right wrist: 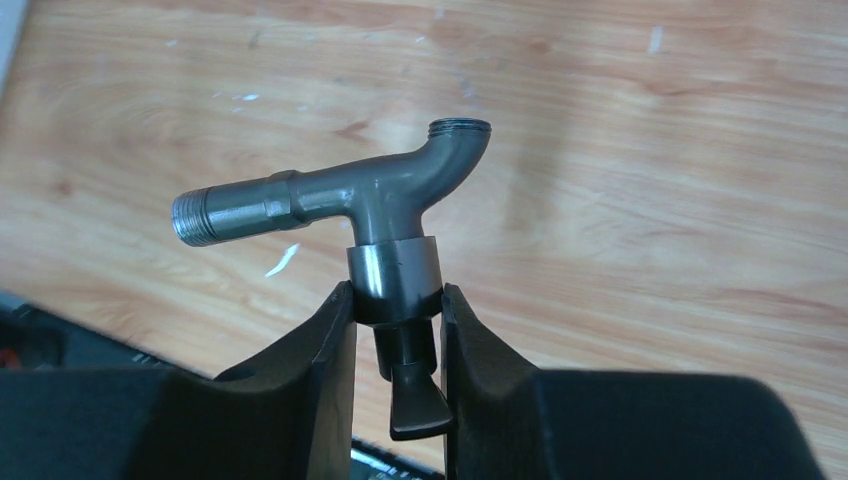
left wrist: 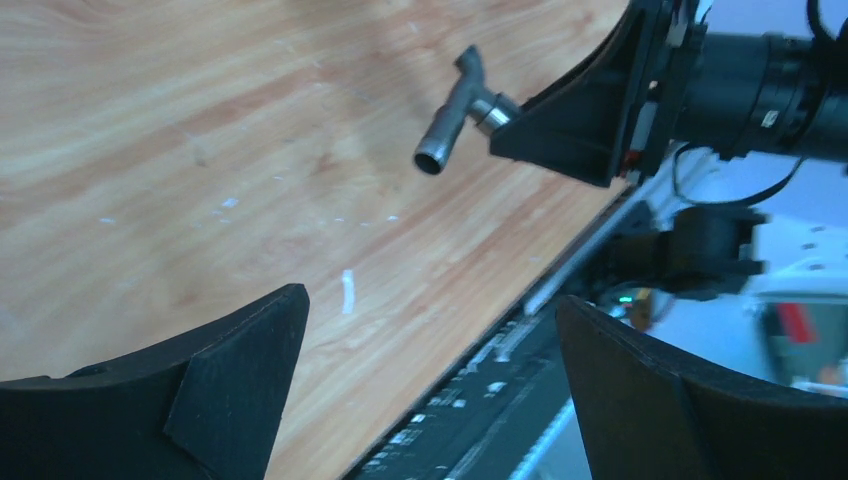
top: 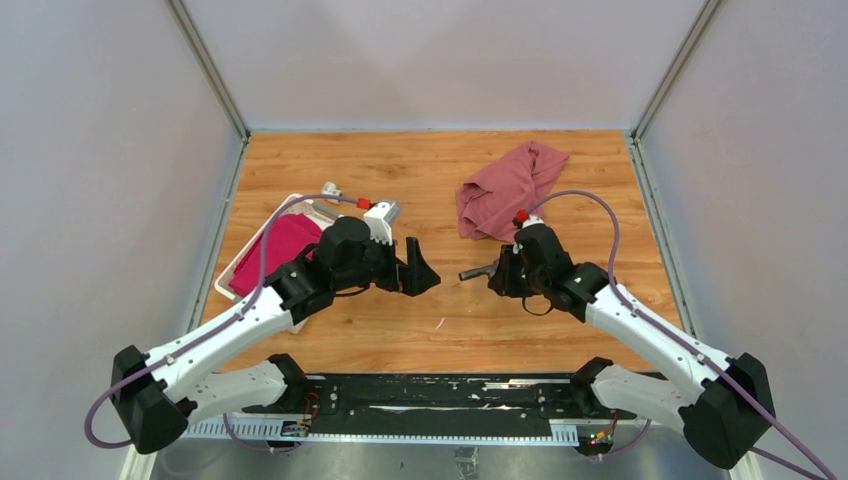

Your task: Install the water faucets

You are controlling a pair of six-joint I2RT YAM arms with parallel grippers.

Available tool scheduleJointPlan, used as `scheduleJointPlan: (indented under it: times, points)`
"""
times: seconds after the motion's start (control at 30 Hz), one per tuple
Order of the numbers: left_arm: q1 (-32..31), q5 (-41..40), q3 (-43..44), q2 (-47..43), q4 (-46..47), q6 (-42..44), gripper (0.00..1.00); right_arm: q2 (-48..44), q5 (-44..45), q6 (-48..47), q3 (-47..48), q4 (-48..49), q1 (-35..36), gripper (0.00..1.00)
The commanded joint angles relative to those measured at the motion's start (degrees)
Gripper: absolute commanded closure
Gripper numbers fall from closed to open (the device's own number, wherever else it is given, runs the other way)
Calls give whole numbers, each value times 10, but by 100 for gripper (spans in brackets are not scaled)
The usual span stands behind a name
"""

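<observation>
The tap's threaded end (top: 466,274) (left wrist: 433,153) juts free to the right of my left gripper in the top view, so next I move right in that view and close around it.
My right gripper (top: 503,271) is shut on the dark grey T-shaped tap (top: 476,271) and holds it above the wooden table, its threaded end pointing left. In the right wrist view the fingers (right wrist: 320,350) clamp the tap's collar (right wrist: 395,275), and the handle hangs between them. My left gripper (top: 422,270) is open and empty, a short way left of the tap and facing it. The left wrist view shows the tap (left wrist: 458,112) held by the right gripper (left wrist: 585,120), beyond my spread left fingers (left wrist: 235,385). A small white thing (top: 330,188) lies by the basket's far corner; I cannot tell whether it is the white fitting.
A dusty-red cloth (top: 508,188) lies crumpled at the back, right of centre, just behind the right wrist. A white slatted basket (top: 283,207) with magenta fabric (top: 278,250) sits at the left under the left arm. Grey walls enclose the table on three sides.
</observation>
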Motion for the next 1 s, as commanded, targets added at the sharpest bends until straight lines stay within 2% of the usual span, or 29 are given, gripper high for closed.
scheduleJointPlan:
  times: [0.0, 0.17, 0.23, 0.43, 0.53, 0.7, 0.97]
  points:
    - [2, 85, -4, 42, 102, -172, 0, -17, -100, 39, 22, -42, -5, 100]
    - [4, 54, -72, 53, 240, -316, 0, -55, -80, 60, -4, 5, 4, 100]
    - [10, 65, -100, 63, 319, -348, 0, -58, -84, 67, -2, 6, 4, 100]
    - [8, 99, -84, 145, 354, -376, 2, -53, -108, 88, 6, 15, 4, 100]
    - [6, 116, -86, 173, 379, -393, 7, -57, -118, 103, -5, 36, 5, 100]
    - [6, 133, -138, 216, 509, -459, 22, -69, -133, 129, -26, 68, 4, 100]
    - [6, 127, -144, 230, 530, -473, 46, -82, -131, 134, -35, 57, 5, 100]
